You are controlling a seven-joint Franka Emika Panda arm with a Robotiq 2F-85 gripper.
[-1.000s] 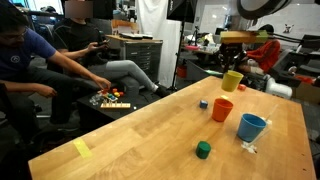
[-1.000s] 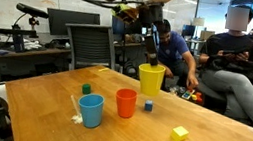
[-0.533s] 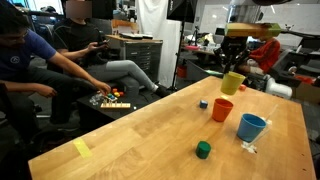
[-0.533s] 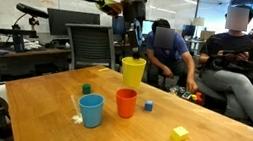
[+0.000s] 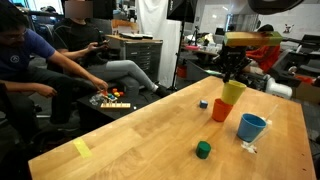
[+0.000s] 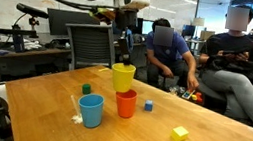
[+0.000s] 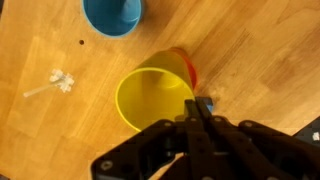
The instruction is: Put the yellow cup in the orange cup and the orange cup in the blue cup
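The orange cup's opening (image 6: 129, 93) (image 7: 186, 60) is below the hanging yellow cup and off-center from it, so the robot will next move its gripper over that opening, lower it slightly and let go of the yellow cup's rim.
My gripper (image 7: 188, 110) is shut on the rim of the yellow cup (image 7: 152, 98) and holds it in the air just above the orange cup (image 7: 190, 68), which peeks out behind it. In both exterior views the yellow cup (image 5: 232, 92) (image 6: 122, 77) hangs over the orange cup (image 5: 221, 110) (image 6: 125, 104) on the wooden table (image 5: 130, 140). The light blue cup (image 5: 251, 127) (image 6: 90, 110) (image 7: 112, 15) stands upright beside the orange one, apart from it.
A small dark blue block (image 6: 148, 106) (image 5: 203, 103), a green block (image 5: 203, 150), a yellow block (image 6: 180, 134) and a white scrap (image 7: 60, 82) lie on the table. A flat yellow note (image 5: 81, 148) lies near the edge. People sit close beyond the table.
My gripper has carried the yellow cup sideways and down, from beside the orange cup to just over it.
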